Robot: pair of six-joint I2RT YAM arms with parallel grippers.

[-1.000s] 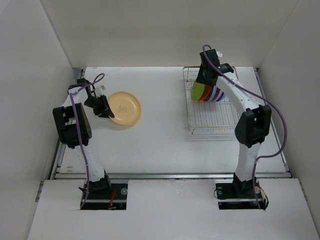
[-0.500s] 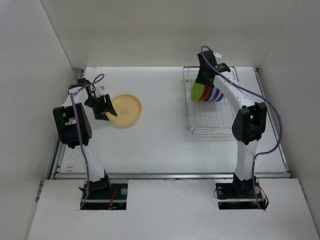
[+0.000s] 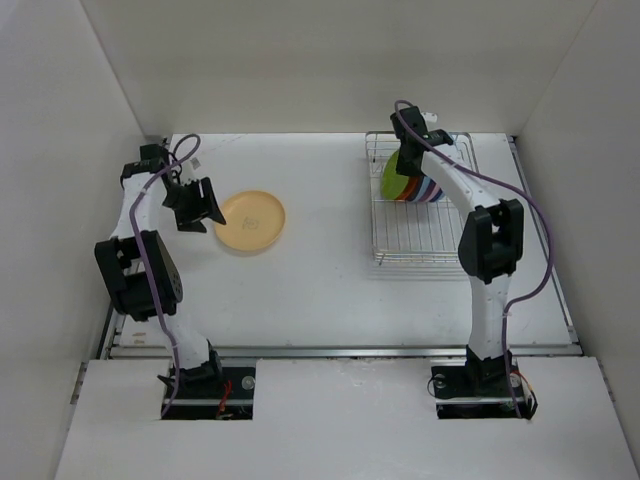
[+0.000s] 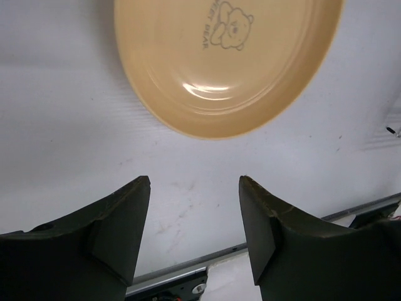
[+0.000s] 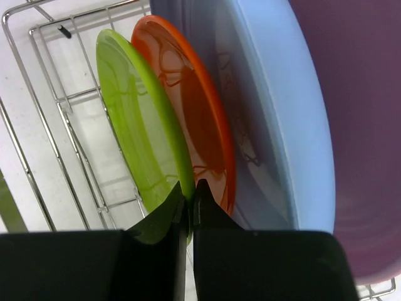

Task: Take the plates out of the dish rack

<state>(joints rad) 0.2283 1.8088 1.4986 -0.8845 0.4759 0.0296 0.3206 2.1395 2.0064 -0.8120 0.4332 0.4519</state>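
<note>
The robot's right gripper should next carry the green plate up from the rack [image 3: 420, 230], then back down between it and the pale yellow plate [image 3: 252, 220].
The pale yellow plate [image 3: 252, 220] lies flat on the table, also in the left wrist view [image 4: 225, 63]. My left gripper [image 3: 203, 208] is open and empty just left of it, jaws apart above bare table [image 4: 194, 216]. The wire dish rack [image 3: 420, 230] holds upright plates at its far end: green [image 5: 141, 132], orange [image 5: 200, 119], light blue [image 5: 282, 119] and a purplish pink one [image 5: 357, 125]. My right gripper [image 5: 190, 194] is shut on the green plate's rim, at the rack's far left [image 3: 405, 150].
White walls enclose the table on three sides. The near part of the rack [image 3: 425, 245] holds no plates. A metal rail [image 3: 340, 350] runs along the table's front edge.
My left gripper has let go of the yellow plate, which now lies flat, and has drawn back to the left and up. My right gripper has shifted slightly left at the green plate.
</note>
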